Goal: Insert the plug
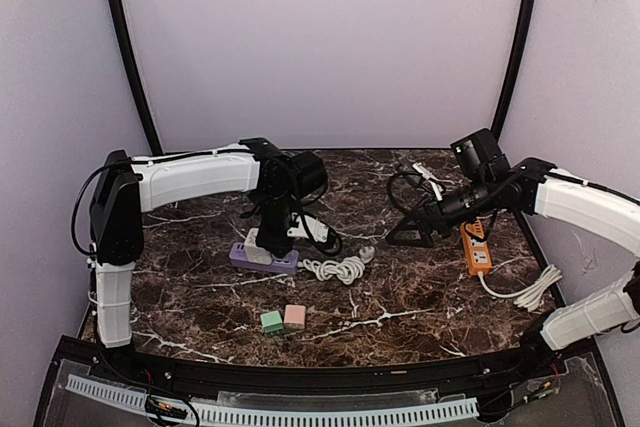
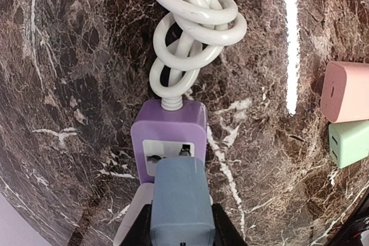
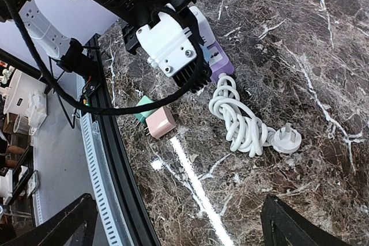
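I need to shift my left gripper toward the power strip's corded end next and press down before it releases the plug, because the power strip's white socket side (image 1: 283, 259) (image 2: 154, 152) is below and slots still show.
My left gripper (image 2: 180, 226) is shut on a blue plug (image 2: 177, 197), its black fingers (image 2: 141, 230) pressed on both sides. The plug stands over the white socket face (image 2: 154, 152) of a purple power strip (image 2: 167, 120), and one metal prong shows at a socket slot. How deep the prongs sit is hidden. From above, the left gripper (image 1: 273, 234) is directly over the power strip (image 1: 262, 258). My right gripper (image 1: 414, 233) hovers open at mid-right, nothing between its fingers (image 3: 291, 226).
The strip's coiled white cord (image 1: 335, 268) ends in a white wall plug (image 3: 286, 139). A green adapter (image 1: 271, 321) and a pink adapter (image 1: 294, 316) lie near the front edge. An orange power strip (image 1: 476, 245) with a white cord lies right. A pale block (image 2: 128, 218) sits beside the blue plug.
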Robot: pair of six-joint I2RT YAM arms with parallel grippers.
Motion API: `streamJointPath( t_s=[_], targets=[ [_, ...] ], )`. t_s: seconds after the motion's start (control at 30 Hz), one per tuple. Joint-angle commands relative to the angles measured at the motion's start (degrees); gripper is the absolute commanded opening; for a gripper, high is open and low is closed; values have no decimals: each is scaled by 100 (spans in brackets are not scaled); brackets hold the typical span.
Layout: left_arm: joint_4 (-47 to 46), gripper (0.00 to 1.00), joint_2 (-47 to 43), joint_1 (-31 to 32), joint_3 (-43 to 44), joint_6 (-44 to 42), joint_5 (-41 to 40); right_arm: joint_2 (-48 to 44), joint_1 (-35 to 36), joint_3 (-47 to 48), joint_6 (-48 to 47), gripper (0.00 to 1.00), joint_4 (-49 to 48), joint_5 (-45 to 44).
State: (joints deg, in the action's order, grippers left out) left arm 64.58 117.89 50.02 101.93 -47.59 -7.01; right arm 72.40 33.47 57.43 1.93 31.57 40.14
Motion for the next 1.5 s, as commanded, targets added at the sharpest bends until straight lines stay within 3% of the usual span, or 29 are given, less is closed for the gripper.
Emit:
streamJointPath(
  t_s=[0.0,1.47],
  targets=[
    [18,1,69,-35,-69,-62,-68,-13,-27,100,-77,99,13,-48],
    [228,1,352,104,241,337,-67,-86,-25,-57,-66,99,-141,-77]
  ],
)
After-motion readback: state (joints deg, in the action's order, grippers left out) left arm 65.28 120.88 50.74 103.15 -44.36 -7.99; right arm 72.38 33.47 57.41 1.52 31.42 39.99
